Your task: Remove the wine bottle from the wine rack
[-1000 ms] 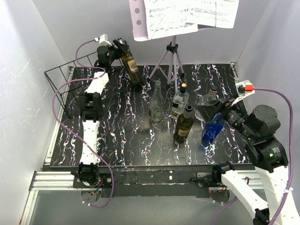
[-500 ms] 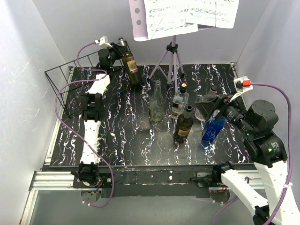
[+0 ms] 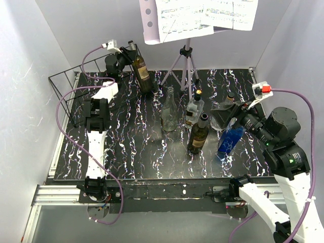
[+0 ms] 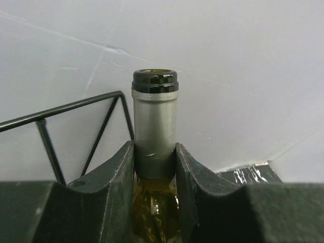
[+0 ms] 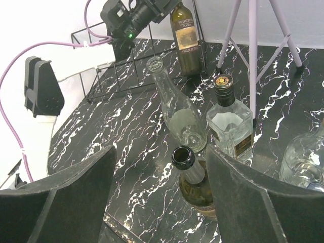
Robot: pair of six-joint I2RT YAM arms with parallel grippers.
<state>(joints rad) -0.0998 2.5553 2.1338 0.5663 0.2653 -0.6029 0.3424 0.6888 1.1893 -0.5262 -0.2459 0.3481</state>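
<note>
The tabletop [image 3: 164, 149] beside the dark open bottle is bare, so I will swing my left gripper back, away from the rack [image 3: 71, 91], and release the wine bottle there.
A dark green wine bottle [image 3: 141, 74] with a cream label stands nearly upright at the back of the table, just right of the black wire wine rack [image 3: 71, 91]. My left gripper [image 3: 125, 54] is shut on its silver-foiled neck [image 4: 154, 132]; the jaws press both sides of the neck. A rack corner [image 4: 76, 109] shows behind it. The bottle also shows in the right wrist view [image 5: 185, 38], beside the rack [image 5: 131, 66]. My right gripper [image 3: 229, 112] is open and empty, hovering above the bottles at the right.
A clear empty bottle [image 3: 169, 109], a square clear bottle with gold cap [image 3: 194, 109], a dark open bottle [image 3: 198, 134], a blue bottle [image 3: 230, 139] and a round glass bottle [image 3: 225, 109] stand mid-table. A tripod music stand [image 3: 185, 66] stands at the back.
The left gripper has tipped the held wine bottle more upright and shifted slightly right. The right arm moved a little toward the back of the table, then stayed still.
</note>
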